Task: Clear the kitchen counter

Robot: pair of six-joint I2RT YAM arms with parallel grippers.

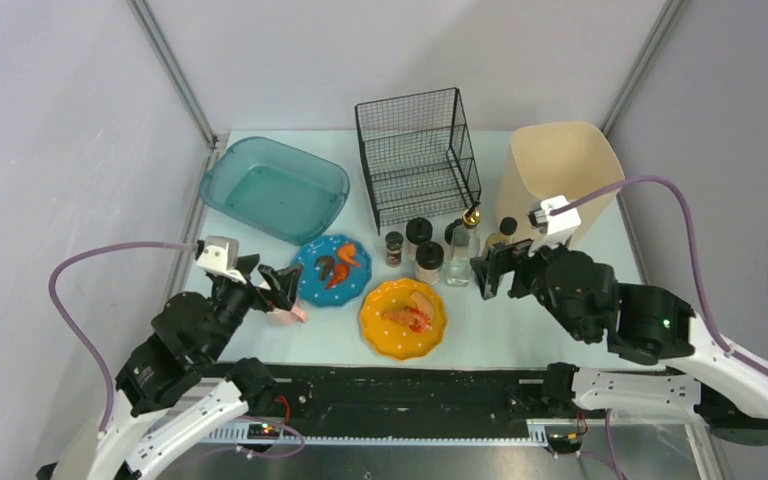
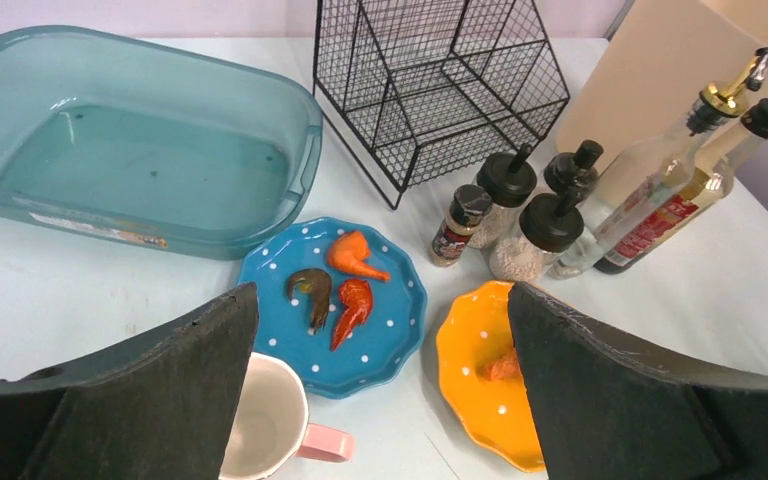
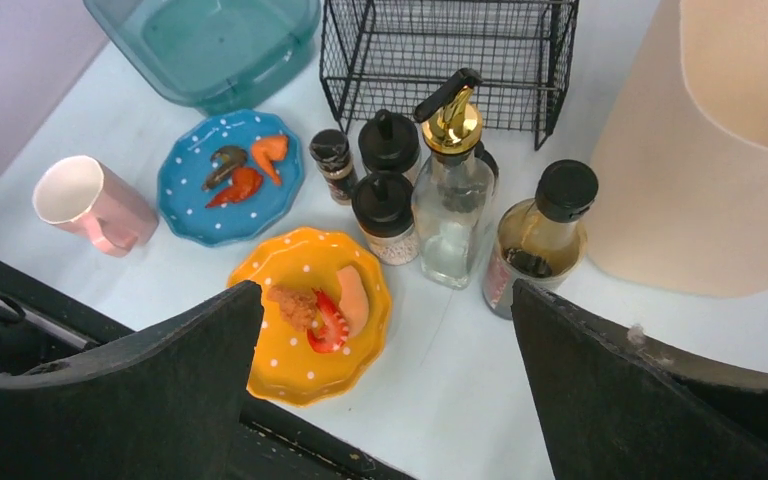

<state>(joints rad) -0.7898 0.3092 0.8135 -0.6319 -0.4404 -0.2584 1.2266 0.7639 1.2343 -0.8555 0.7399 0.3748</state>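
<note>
The clear bottle's slim neck (image 1: 469, 224) (image 3: 453, 153) is outward and to the left of my right gripper in the top view, so my right gripper will next reach there and straddle it.
The kitchen counter (image 1: 520, 330) is a pale mint-blue top. On it are a pink mug (image 1: 290, 312), a blue dotted plate (image 1: 312, 285) with food pieces, an orange dotted plate (image 1: 385, 338) with shrimp, several small spice jars (image 1: 429, 262), a clear bottle with a gold spout (image 1: 465, 250) and a dark sauce bottle (image 1: 503, 232). My left gripper (image 1: 275, 283) is open and empty, just above the mug (image 2: 260, 425). My right gripper (image 1: 498, 268) is open and empty, hovering right of the bottles (image 3: 450, 190).
A teal translucent tub (image 1: 275, 188) sits at the back left. A black wire rack (image 1: 415, 155) stands at the back middle and a beige plastic bin (image 1: 560, 170) at the back right. Metal frame posts and grey walls close in the sides.
</note>
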